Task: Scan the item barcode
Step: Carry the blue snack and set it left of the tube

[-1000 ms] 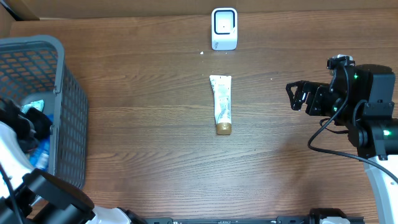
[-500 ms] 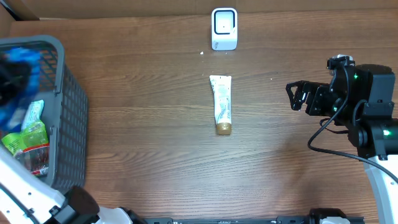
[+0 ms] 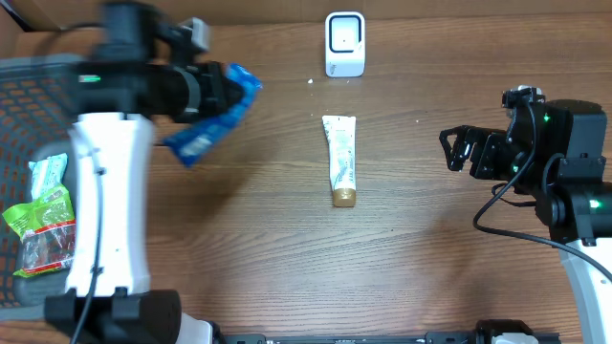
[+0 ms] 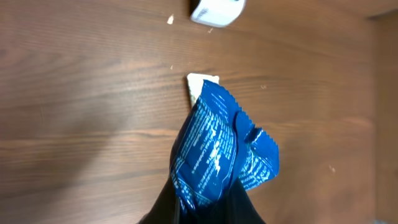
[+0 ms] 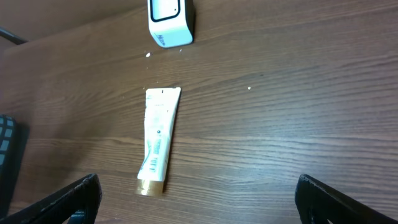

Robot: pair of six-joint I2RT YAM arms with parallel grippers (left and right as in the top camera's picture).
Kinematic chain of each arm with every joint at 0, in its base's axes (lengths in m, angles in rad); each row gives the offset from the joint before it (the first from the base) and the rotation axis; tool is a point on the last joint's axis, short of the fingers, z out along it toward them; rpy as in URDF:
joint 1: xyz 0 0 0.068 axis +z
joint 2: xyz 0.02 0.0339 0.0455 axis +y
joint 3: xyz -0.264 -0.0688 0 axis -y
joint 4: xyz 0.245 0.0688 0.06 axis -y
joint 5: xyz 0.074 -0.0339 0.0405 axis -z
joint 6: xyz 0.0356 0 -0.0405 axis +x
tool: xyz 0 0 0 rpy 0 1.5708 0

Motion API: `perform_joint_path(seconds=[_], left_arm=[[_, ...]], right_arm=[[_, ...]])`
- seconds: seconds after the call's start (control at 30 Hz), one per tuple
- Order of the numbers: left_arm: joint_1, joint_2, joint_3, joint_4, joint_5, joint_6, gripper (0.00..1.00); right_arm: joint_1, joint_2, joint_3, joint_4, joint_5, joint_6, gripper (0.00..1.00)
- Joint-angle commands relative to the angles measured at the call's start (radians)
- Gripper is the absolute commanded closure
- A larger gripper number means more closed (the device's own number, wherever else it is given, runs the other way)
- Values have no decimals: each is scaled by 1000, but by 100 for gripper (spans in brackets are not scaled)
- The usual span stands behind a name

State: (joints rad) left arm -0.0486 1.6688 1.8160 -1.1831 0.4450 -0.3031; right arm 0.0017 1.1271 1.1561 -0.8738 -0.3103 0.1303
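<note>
Next, my left gripper moves down and right in the overhead view and lets go of the packet [image 3: 212,115] on the empty spot of tabletop [image 3: 301,161] beside the tube.
A crumpled blue packet [image 3: 212,115] hangs above the table left of centre, and my left gripper [image 3: 222,96] is shut on it. In the left wrist view the blue packet [image 4: 217,149] rises from between the black fingers [image 4: 249,208]. The white barcode scanner [image 3: 344,44] stands at the table's far edge, ahead and to the right of the packet. My right gripper [image 3: 459,148] hovers open at the right with nothing in it, and its fingers [image 5: 74,196] sit wide apart in the right wrist view.
A white tube with a gold cap [image 3: 341,158] lies on the table below the scanner. A grey mesh basket [image 3: 29,105] at the left edge holds green and red snack packs [image 3: 43,220]. A plain brown wall runs along the back.
My left arm has come up out of the basket with the blue packet and swung right over the table toward the scanner. The right arm has not moved.
</note>
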Motion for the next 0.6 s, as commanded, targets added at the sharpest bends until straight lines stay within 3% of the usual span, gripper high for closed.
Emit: perform_joint_path(seconds=[0.0, 0.13, 0.33, 0.4, 0.57], left_arm=[[-148, -5, -181, 145, -253, -401, 96], [-279, -4, -386, 340, -424, -713, 96], [-405, 19, -620, 581, -661, -997, 96], [-423, 35, -672, 650, -698, -1054, 95], [-430, 138, -713, 845, -714, -1063, 96]], right_arm=[[3, -3, 30, 3, -6, -4, 0], [3, -3, 30, 3, -6, -4, 0], [3, -3, 30, 2, -6, -4, 0], [3, -3, 30, 2, -6, -4, 0], [3, -3, 30, 2, -6, -4, 0]])
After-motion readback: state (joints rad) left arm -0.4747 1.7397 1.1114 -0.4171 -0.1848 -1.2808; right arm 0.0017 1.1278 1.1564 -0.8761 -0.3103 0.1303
